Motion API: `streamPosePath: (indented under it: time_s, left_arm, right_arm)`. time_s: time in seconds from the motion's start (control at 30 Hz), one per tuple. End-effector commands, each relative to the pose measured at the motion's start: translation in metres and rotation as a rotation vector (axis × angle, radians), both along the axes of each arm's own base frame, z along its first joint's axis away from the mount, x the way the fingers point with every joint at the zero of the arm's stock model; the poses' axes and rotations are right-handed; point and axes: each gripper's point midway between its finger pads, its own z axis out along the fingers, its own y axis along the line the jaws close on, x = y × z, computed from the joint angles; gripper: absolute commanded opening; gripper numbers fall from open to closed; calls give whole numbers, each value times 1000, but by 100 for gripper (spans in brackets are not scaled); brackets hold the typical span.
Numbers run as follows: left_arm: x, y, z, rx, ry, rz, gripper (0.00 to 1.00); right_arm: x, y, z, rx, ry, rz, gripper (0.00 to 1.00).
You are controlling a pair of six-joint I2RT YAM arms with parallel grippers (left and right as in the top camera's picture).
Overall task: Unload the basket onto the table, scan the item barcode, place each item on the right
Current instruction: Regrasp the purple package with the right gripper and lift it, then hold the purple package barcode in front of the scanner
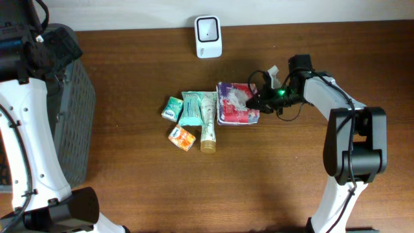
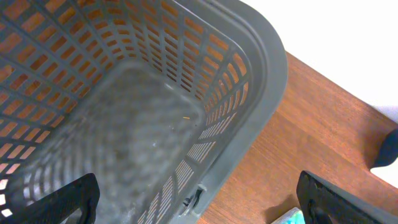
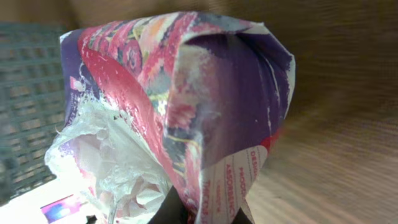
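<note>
The right gripper rises outward over the scanner (image 1: 208, 36) next, then goes across to release the pack, since bare tabletop lies to its right in the overhead view.
A purple and pink floral tissue pack (image 1: 236, 103) is held in my right gripper just above the brown table, right of the row of items. My right gripper (image 1: 253, 103) is shut on its right edge; in the right wrist view the pack (image 3: 186, 106) fills the frame, its wrapper pinched between the dark fingertips (image 3: 174, 208) at the bottom. A white barcode scanner (image 1: 208, 36) stands at the table's far edge. My left gripper (image 2: 199, 205) hangs open over the grey basket (image 2: 261, 74), nothing between its fingers.
Left of the pack lie a cream tube (image 1: 208, 123), a teal packet (image 1: 191, 107), a small green pack (image 1: 171, 109) and an orange packet (image 1: 182, 137). The grey mesh basket (image 1: 71, 110) stands at the table's left edge.
</note>
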Motion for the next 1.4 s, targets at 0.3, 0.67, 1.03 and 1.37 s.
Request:
streamPosePath:
  time_s: [0.3, 0.67, 1.03, 1.37]
  left_arm:
    - [-4, 2, 10, 7, -28, 12, 99]
    - [-4, 2, 10, 7, -28, 13, 99]
    - [-4, 2, 10, 7, -28, 13, 99]
    - [-4, 2, 10, 7, -28, 13, 99]
  right_arm:
    - [23, 35, 44, 113, -84, -4, 4]
    - [95, 51, 114, -91, -353, -100, 4]
    - [188, 48, 144, -78, -576, -522, 4]
    - [221, 76, 103, -51, -656, -643, 4]
